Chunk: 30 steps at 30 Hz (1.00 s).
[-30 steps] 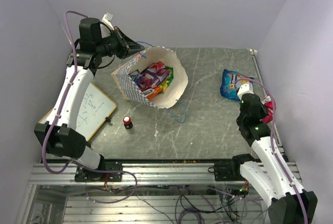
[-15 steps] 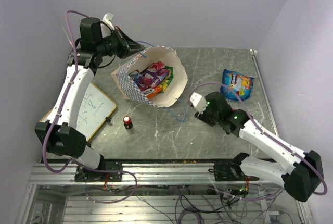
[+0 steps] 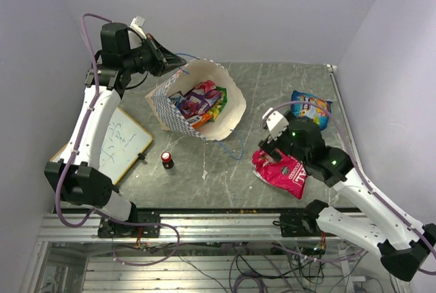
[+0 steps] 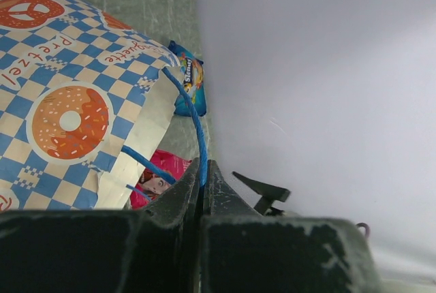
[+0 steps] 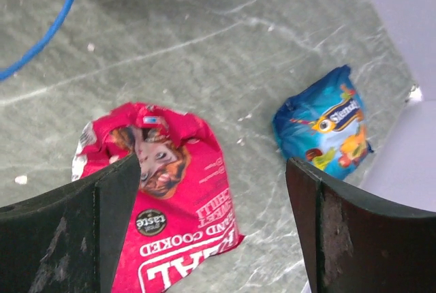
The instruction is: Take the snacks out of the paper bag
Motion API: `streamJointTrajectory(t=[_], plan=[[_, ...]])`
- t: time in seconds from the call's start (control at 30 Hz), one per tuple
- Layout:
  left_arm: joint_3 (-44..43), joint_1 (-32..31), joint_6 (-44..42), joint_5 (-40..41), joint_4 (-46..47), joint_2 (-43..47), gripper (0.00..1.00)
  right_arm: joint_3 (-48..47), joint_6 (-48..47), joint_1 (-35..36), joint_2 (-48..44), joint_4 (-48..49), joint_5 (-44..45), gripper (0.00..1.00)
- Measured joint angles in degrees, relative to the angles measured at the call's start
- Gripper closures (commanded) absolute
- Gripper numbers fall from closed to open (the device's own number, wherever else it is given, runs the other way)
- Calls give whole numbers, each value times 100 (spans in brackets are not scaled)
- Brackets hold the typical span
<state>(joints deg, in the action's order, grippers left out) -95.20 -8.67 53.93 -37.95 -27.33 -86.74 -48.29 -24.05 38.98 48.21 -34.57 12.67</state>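
Note:
I need to move my right gripper outward and to its left in the top view next, onto the purple packet (image 3: 203,97) showing in the open bag.
The paper bag (image 3: 233,110) lies tilted on its side at the table's back left, mouth towards the camera. Several snacks (image 3: 201,100) show inside it. My left gripper (image 3: 178,67) is shut on the bag's blue cord handle (image 4: 195,117), pinched between the fingertips of that gripper (image 4: 202,168). A pink snack packet (image 3: 283,172) lies flat on the table at front right. My right gripper (image 3: 268,151) hangs open just above its upper end, holding nothing. In the right wrist view that gripper (image 5: 211,163) straddles the pink packet (image 5: 170,218). A blue packet (image 3: 310,109) lies beyond it near the right wall.
A small red-capped bottle (image 3: 166,159) stands in front of the bag. A whiteboard (image 3: 122,144) leans off the table's left edge. The bag's other blue cord (image 3: 236,148) trails on the table towards my right gripper. Walls close in on the left, back and right.
My right arm swung in from the right edge to the table's front right, and its jaws opened. The pink packet now lies on the table under it. The left arm kept still.

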Motion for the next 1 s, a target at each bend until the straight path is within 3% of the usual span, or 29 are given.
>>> streamJointTrajectory(t=[0.1, 0.23, 0.37, 0.47, 0.63, 0.8, 1.0], plan=[[0, 31, -44, 26, -50, 55, 93, -442, 542, 0, 31, -33, 245, 10], [81, 39, -57, 66, -59, 166, 93, -1165, 2227, -2, 448, 133, 481, 12], [234, 39, -52, 92, -72, 262, 93, -1001, 3941, -2, 737, 490, 284, 13], [251, 39, -57, 136, -116, 269, 93, -693, 4701, -28, 883, 743, 81, 13], [339, 39, -46, 111, -109, 350, 93, -907, 4642, -39, 1283, 1108, -566, 18], [501, 37, -11, -133, 0, 494, 93, -1349, 3993, 50, 1867, 1659, -1587, 21], [734, 17, -13, -330, -2, 678, 93, -1147, 2951, 544, 2190, 2608, -2326, 26]])
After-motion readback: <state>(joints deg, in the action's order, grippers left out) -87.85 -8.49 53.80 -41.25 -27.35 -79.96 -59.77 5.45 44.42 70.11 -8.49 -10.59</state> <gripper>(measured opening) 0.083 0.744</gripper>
